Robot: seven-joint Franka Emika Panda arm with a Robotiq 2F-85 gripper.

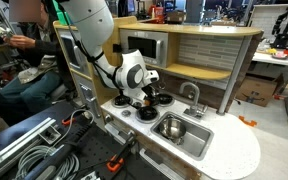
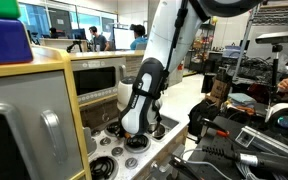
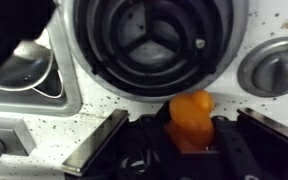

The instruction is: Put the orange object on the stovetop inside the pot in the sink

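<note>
My gripper should next lift off the stovetop, since it is holding the orange object, and then lower the object into the silver pot.
In the wrist view the orange object sits between my gripper's two black pads, which press on both its sides, just in front of a black burner on the white stovetop. In both exterior views the gripper is low over the stovetop; the orange object is in its grip there. The silver pot stands in the steel sink beside the stovetop. A shiny rounded edge of the sink area shows at the wrist view's upper left.
A curved faucet rises behind the sink. A silver knob lies right of the burner. A microwave and wooden back wall stand behind the stovetop. Cables and clamps lie beside the toy kitchen.
</note>
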